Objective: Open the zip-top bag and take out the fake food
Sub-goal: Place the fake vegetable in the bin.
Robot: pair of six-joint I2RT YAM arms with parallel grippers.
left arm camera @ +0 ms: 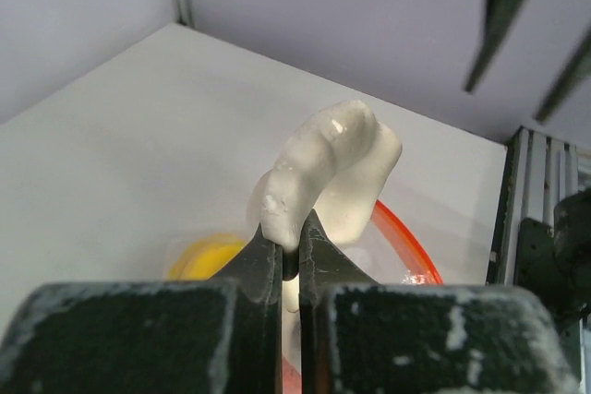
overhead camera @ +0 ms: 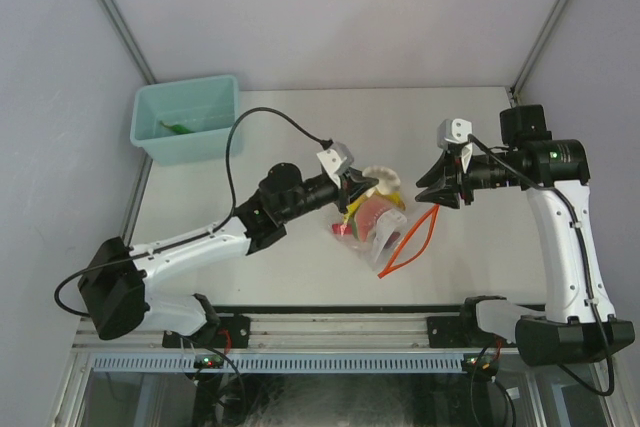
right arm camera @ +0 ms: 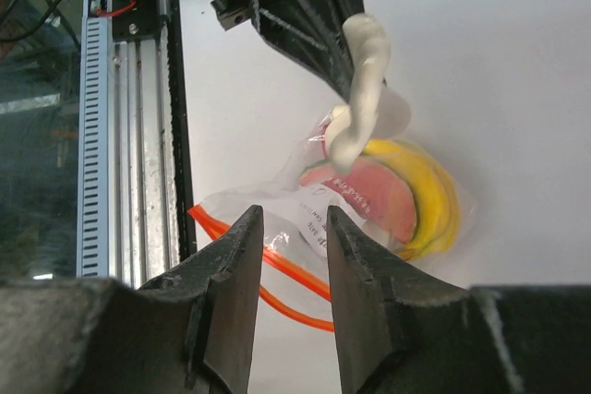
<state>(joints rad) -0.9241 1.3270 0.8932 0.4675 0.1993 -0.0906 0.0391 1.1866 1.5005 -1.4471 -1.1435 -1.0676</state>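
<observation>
The whitish piece will next go outward and to the left in the top view with my left gripper, which will release it in the teal bin, since a green item lies there.
The clear zip-top bag (overhead camera: 372, 230) lies at the table's middle, its red-orange zip strip (overhead camera: 409, 241) spread open toward the right. A yellow banana (right arm camera: 432, 193) and a red piece (right arm camera: 371, 197) show inside it. My left gripper (overhead camera: 362, 188) is shut on the whitish piece (overhead camera: 384, 179) and holds it just above the bag. In the left wrist view the whitish piece (left arm camera: 329, 169) curls up from the shut gripper (left arm camera: 291, 232), with the banana (left arm camera: 203, 256) below. My right gripper (overhead camera: 437, 191) is open and empty, right of the bag and above the zip strip (right arm camera: 288, 270).
A teal bin (overhead camera: 150, 112) stands at the back left with a small green item (overhead camera: 180, 128) inside. The metal rail (overhead camera: 340, 329) runs along the table's near edge. Grey walls enclose the table on three sides.
</observation>
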